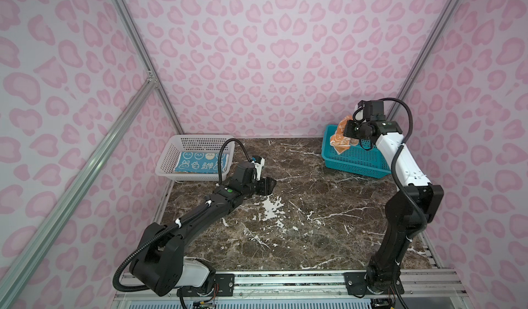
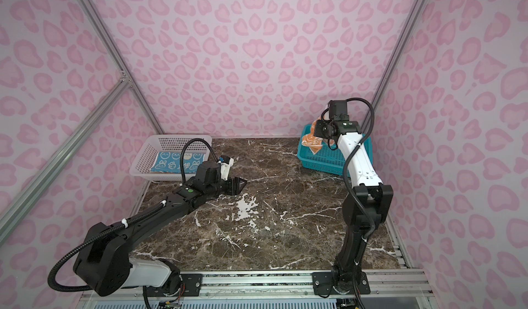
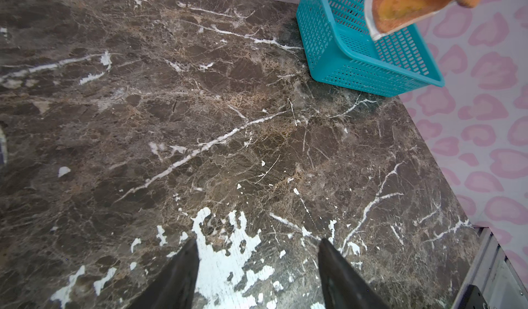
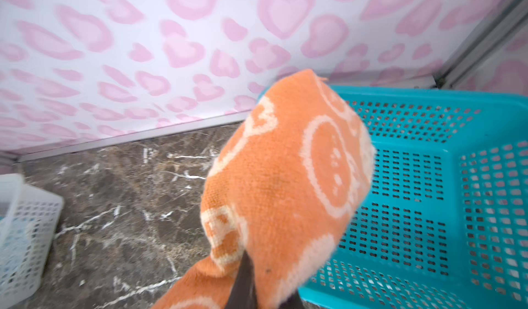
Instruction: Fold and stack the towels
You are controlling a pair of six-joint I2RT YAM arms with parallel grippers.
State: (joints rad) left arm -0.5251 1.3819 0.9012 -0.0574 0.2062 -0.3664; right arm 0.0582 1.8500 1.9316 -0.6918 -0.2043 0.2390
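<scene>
The orange towel [image 1: 339,141] moves back and down next for my right gripper to release, since the open marble by the worn patch lies below and back.
An orange towel [image 1: 339,141] with white rabbit faces hangs crumpled over the back-left corner of the teal basket [image 1: 357,162]. My right gripper [image 4: 251,267] is shut on the orange towel [image 4: 285,179], and the cloth covers most of its fingers. A blue towel [image 1: 200,163] with white rabbits lies folded flat in the white basket [image 1: 171,156]. My left gripper [image 3: 258,240] hovers low over the marble table, open, with nothing between its fingers. In both top views the left gripper [image 2: 238,184] sits just right of the white basket [image 2: 143,156].
The teal basket [image 3: 357,70] stands at the back right corner against the pink wall. The white basket stands at the back left. Aluminium frame rails run along the table's front and side edges. A white worn patch [image 1: 271,209] marks the marble [image 1: 314,236] near the left gripper.
</scene>
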